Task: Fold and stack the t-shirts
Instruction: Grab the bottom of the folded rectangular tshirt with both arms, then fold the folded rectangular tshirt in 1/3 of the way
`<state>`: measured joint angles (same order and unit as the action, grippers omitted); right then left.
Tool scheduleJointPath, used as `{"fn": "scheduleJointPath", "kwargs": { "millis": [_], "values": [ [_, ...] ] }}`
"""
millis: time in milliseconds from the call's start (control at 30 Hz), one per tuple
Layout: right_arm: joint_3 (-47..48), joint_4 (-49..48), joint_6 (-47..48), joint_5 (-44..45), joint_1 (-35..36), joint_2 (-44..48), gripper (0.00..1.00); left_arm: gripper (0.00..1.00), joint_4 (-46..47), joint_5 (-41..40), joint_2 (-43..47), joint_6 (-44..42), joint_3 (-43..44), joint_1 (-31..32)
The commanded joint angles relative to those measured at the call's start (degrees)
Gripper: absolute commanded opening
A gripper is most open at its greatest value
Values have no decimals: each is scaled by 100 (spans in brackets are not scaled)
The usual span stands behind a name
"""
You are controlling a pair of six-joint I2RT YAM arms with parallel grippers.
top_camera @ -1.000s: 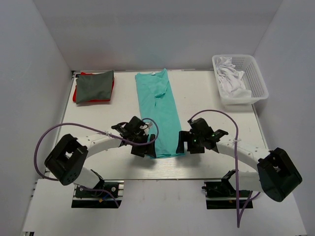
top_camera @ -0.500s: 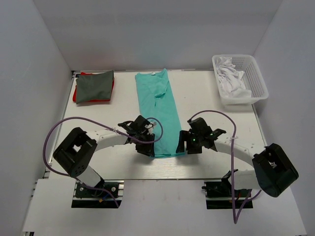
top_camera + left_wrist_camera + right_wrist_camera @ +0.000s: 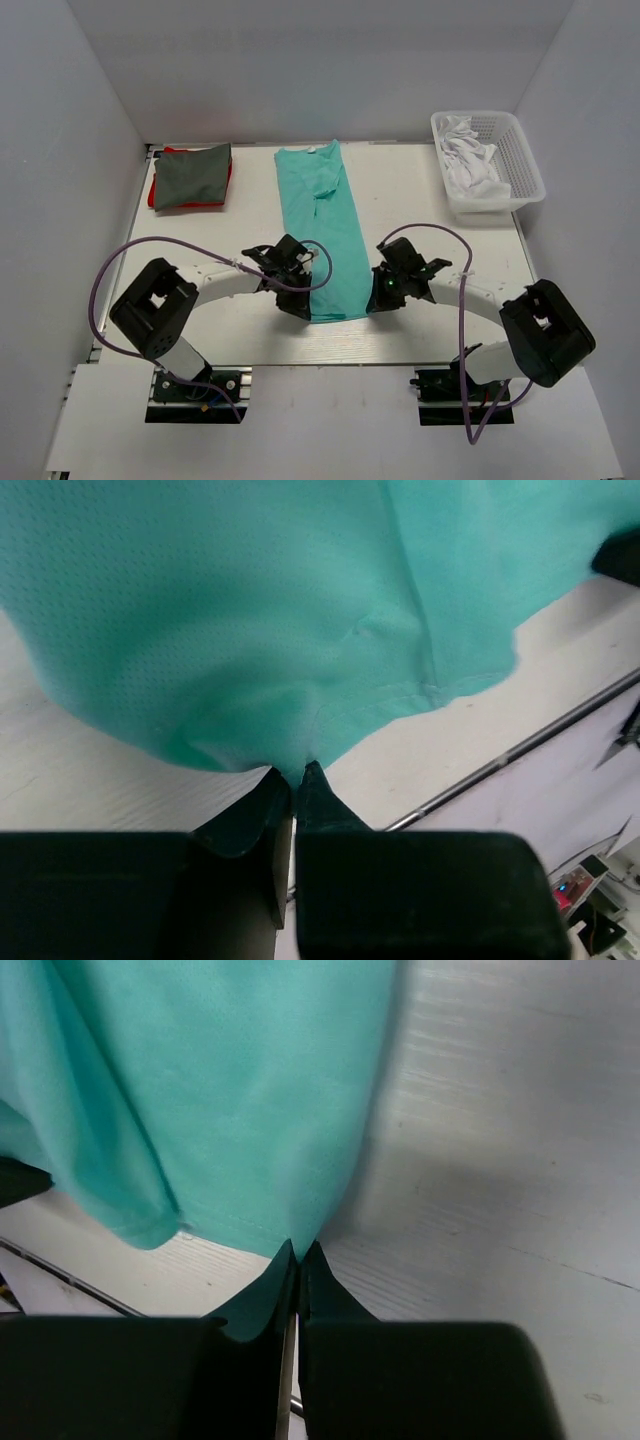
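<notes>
The left gripper lifts the t-shirt's hem corner next, carries it outward over the cloth and releases it. The t-shirt stretches long outward of that gripper to its collar.
A mint-teal t-shirt [image 3: 325,225] lies as a long narrow strip down the middle of the table, collar at the far end. My left gripper [image 3: 307,308] is shut on its near left hem corner, and the left wrist view shows the cloth [image 3: 250,610] pinched between the fingertips [image 3: 297,772]. My right gripper [image 3: 376,302] is shut on the near right corner, with the hem [image 3: 230,1080] caught at the tips [image 3: 300,1250]. At the back left, a folded dark grey t-shirt [image 3: 193,175] rests on a red one [image 3: 153,197] that shows only at its edges.
A white lattice basket [image 3: 497,206] holding white cloth [image 3: 468,160] stands at the back right. White walls close in the table on three sides. The table's near edge and a metal rail [image 3: 520,750] run just behind both grippers.
Both grippers have closed from open onto the near hem corners of the mint-teal shirt. The right gripper has shifted slightly left onto the cloth.
</notes>
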<state>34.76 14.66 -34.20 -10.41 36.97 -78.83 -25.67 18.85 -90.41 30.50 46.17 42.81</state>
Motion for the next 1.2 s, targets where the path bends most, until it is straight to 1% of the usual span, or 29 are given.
{"fn": "scheduleJointPath", "kwargs": {
  "millis": [0, 33, 67, 100, 133, 200, 267, 333, 367, 400, 467, 600, 667, 733, 767, 833, 867, 1000, 1167],
  "values": [
    [469, 169, 124, 127, 12, 209, 0, 15, -288, -39, 322, 149, 532, 35],
    [548, 343, 141, 145, 3, 227, 0, 12, -411, -92, 322, 210, 681, 35],
    [627, 423, 176, 363, 3, 219, 0, 10, -639, -214, 375, 211, 830, 35],
    [950, 546, 185, 434, 3, 184, 0, 10, -710, -276, 375, 263, 1102, 35],
    [1058, 747, 211, 566, 20, 131, 0, 10, -772, -338, 436, 263, 1226, -17],
    [1400, 819, 220, 724, 3, 35, 0, 10, -773, -338, 437, 333, 1464, -96],
    [1655, 942, 255, 821, -14, -71, 0, 10, -1131, -776, 270, 403, 1814, -97],
    [2032, 1013, 282, 1015, -23, -203, 0, 0, -1378, -1066, -18, 457, 2218, -149],
    [2139, 1030, 308, 1015, -23, -238, 0, 0, -1466, -1146, -99, 509, 2325, -211],
    [2418, 1039, 317, 1276, -41, -317, 0, 0, -1528, -1234, -160, 562, 2404, -211],
    [2631, 1074, 378, 1418, -85, -501, 0, 0, -1529, -1367, -239, 562, 2632, -430],
    [3456, 1250, 458, 1647, -208, -940, 0, 0, -1581, -1612, -433, 624, 3090, -782],
    [3965, 1338, 519, 1692, -382, -1362, 0, 0, -1581, -1613, -433, 624, 3266, -1018],
    [4195, 1295, 554, 1736, -331, -1503, 0, 0, -1520, -1613, -504, 624, 3432, -1169],
    [4518, 1320, 580, 1727, -383, -1756, 0, 1, -1459, -1613, -634, 624, 3503, -1291],
    [4705, 1356, 581, 1692, -419, -1916, 0, 1, -1389, -1429, -749, 545, 3722, -1406],
    [5020, 1382, 598, 1666, -480, -2126, 0, 1, -1388, -1376, -819, 492, 3802, -1407],
    [5566, 1347, 616, 1525, -586, -2452, 0, 1, -1318, -1314, -1214, 492, 4345, -1634],
    [5901, 1119, 633, 1262, -708, -2699, 0, 3, -1256, -1217, -1487, 369, 4716, -1758]
  ]
}}
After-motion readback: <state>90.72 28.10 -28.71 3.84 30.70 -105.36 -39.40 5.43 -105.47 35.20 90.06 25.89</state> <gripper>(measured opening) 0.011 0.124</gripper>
